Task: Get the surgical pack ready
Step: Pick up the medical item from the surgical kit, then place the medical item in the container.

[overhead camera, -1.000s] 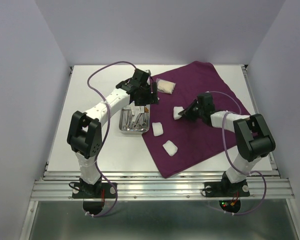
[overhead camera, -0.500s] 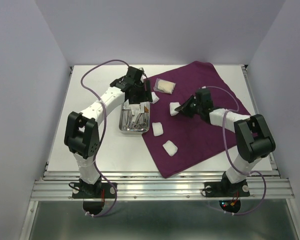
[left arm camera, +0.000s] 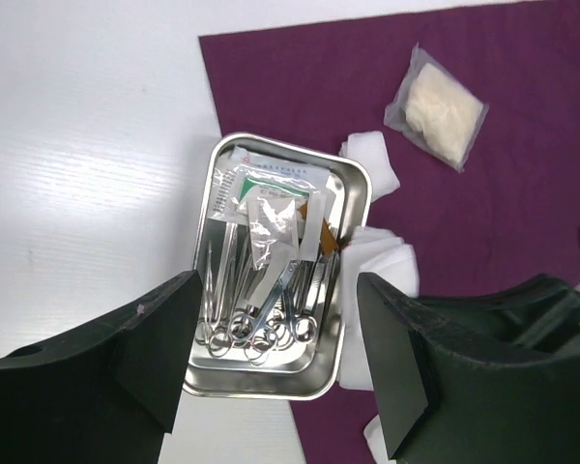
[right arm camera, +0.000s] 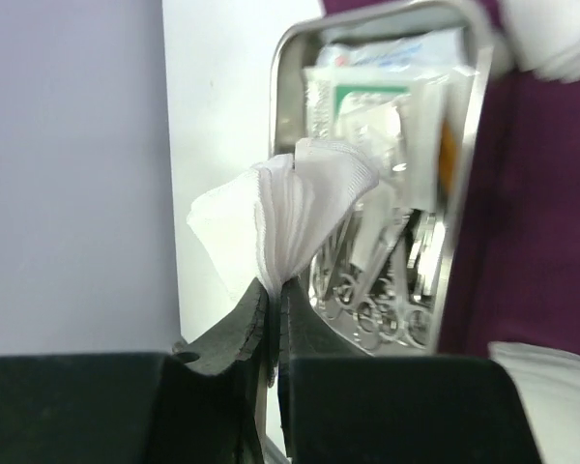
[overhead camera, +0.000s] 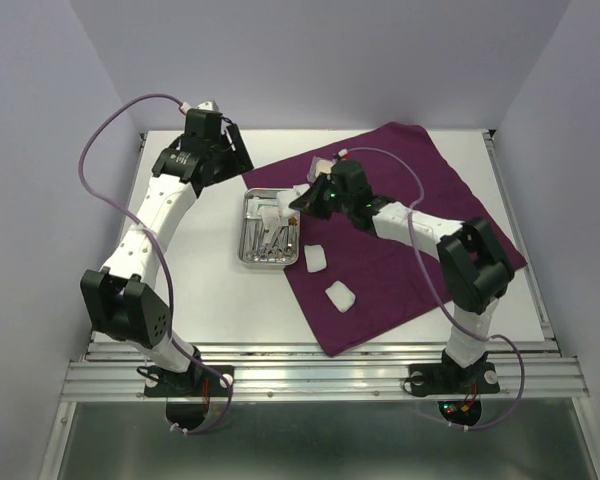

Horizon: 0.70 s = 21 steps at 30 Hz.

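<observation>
The gauze is still hanging over the opposite rim of the tray, so my right gripper will next go back and across the tray [overhead camera: 248, 255], then down inside the tray's rim by the white table.
The dark-purple cloth [overhead camera: 410, 230] covers the table's right half. The steel tray [overhead camera: 248, 255] stands at its left edge, holding scissors and forceps [left arm camera: 261, 324] and clear packets [left arm camera: 271, 193]. My right gripper [overhead camera: 305, 198] is shut on a white gauze square [right arm camera: 304, 193] and holds it over the tray's right rim [right arm camera: 464, 184]; this gauze also shows in the left wrist view [left arm camera: 382, 259]. My left gripper [overhead camera: 230, 155] is open and empty, raised at the back left, looking down on the tray [left arm camera: 271, 382]. Two gauze squares [overhead camera: 316, 260] [overhead camera: 340, 296] lie on the cloth.
A clear packet with a beige pad [left arm camera: 437, 118] lies on the cloth behind the tray. Another gauze square [left arm camera: 372, 159] lies by the tray's far right corner. White table [overhead camera: 180, 260] lies left of the tray, with the grey walls close around.
My left arm has pulled away from the tray and risen to the back left. My right gripper has carried the gauze left across the cloth to the tray's right rim.
</observation>
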### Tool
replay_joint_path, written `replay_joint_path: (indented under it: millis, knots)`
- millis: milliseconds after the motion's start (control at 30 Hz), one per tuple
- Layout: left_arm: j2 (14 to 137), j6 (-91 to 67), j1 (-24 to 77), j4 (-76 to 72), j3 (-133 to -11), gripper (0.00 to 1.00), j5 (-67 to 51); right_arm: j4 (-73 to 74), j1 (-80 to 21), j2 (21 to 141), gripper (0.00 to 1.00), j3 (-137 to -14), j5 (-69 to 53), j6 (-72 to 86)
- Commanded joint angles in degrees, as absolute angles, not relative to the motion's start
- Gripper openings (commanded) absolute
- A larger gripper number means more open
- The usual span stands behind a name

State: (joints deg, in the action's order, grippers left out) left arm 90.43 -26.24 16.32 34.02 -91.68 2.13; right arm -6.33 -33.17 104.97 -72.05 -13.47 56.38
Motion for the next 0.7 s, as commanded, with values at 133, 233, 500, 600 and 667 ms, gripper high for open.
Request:
replay_joint_path:
  millis: [133,233,500,600,667]
  knots:
    - [83.3,-27.9,13.3,35.3,-93.3,0.77,5.3,-8.3,-40.7,115.2,0.01,-82.8,-16.1,60.0]
    - [82.4,-27.7,12.6,35.2,-92.5,0.77,5.1,-9.1,-42.2,118.4,0.01,-84.6,-17.5,61.5]
    - [82.0,-27.5,12.2,34.4,-90.0,0.76,4.1,-7.6,-44.9,123.4,0.01,-88.1,-17.6,62.7]
    - [81.8,-27.5,12.1,34.1,-89.4,0.76,4.0,-7.7,-45.4,124.4,0.01,-88.4,-17.7,64.1]
    - [81.6,-27.4,12.1,33.8,-88.9,0.76,4.0,-7.2,-45.4,125.2,0.01,-88.8,-17.1,64.7]
